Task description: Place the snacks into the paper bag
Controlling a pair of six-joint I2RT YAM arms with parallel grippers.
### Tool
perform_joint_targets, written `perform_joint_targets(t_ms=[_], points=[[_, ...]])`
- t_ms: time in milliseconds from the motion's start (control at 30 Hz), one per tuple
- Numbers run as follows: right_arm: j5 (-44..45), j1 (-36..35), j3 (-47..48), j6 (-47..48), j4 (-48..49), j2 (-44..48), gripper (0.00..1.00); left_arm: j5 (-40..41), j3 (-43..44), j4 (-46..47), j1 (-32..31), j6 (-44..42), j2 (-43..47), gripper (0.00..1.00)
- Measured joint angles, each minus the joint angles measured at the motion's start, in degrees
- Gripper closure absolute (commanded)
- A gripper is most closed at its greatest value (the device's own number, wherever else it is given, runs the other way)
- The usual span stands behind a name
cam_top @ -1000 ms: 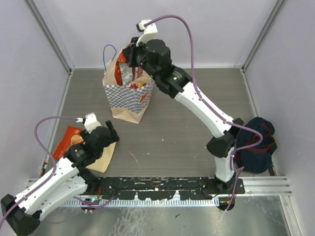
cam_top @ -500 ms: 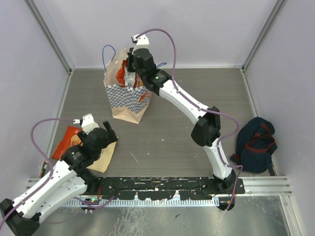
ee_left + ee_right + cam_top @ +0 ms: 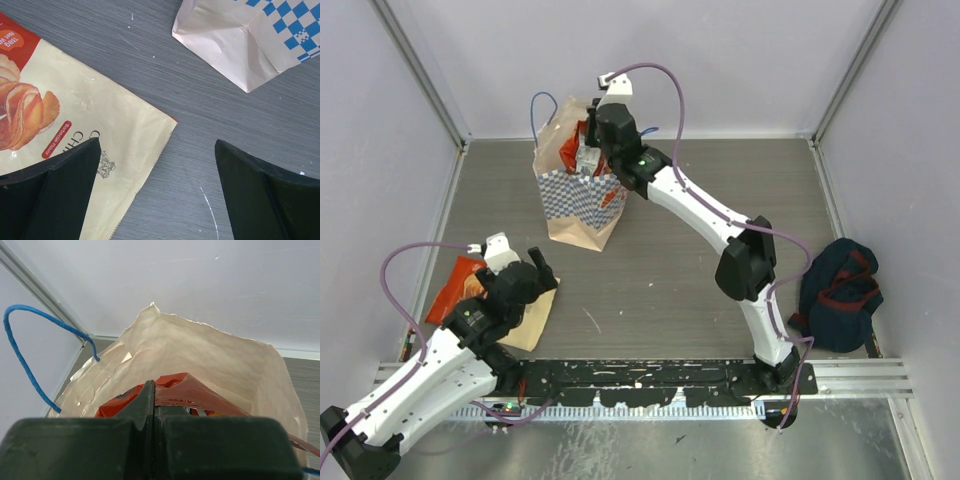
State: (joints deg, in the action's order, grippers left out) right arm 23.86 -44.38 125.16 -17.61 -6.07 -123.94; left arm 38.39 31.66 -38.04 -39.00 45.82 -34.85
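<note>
I will lift my right gripper next, then move it back and down toward the paper bag's checked near side, because the red packet still stretches across the paper bag's opening.
The tan paper bag point(image 3: 582, 205) with a blue-checked band stands upright at the back left. My right gripper point(image 3: 592, 140) is at its mouth, shut on the top edge of a red snack packet point(image 3: 200, 392) that hangs inside the paper bag point(image 3: 200, 347); in the right wrist view the right gripper point(image 3: 152, 386) pinches the crinkled red film. More packets point(image 3: 570, 152) show in the bag's opening. Near the front left a cream and orange chip packet point(image 3: 460, 292) lies flat. My left gripper point(image 3: 157, 145) hovers open over the corner of this packet point(image 3: 75, 110), touching nothing.
A dark navy cloth bag with red trim point(image 3: 838, 295) lies at the right edge. The paper bag's blue cord handle point(image 3: 20, 352) arcs up on its left side. The bag's folded base point(image 3: 240, 45) shows in the left wrist view. Walls close in the table's sides and back.
My right gripper has swung left and down onto the bag's mouth, lowering the red packet into the bag. The left arm has barely shifted over the chip packet.
</note>
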Motion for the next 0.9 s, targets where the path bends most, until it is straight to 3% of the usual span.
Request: perform_joint_targets(t_ms=[467,900], points=[[-9.2,-0.15,-0.87,1.38,4.15,9.01,0.99,0.35,0.0,0.04,0.0,0.0,-0.83,0.02],[-13.81,-0.96,-2.29,1.36,4.74,7.52,0.99,0.39,0.0,0.04,0.0,-0.15,-0.92,0.02]])
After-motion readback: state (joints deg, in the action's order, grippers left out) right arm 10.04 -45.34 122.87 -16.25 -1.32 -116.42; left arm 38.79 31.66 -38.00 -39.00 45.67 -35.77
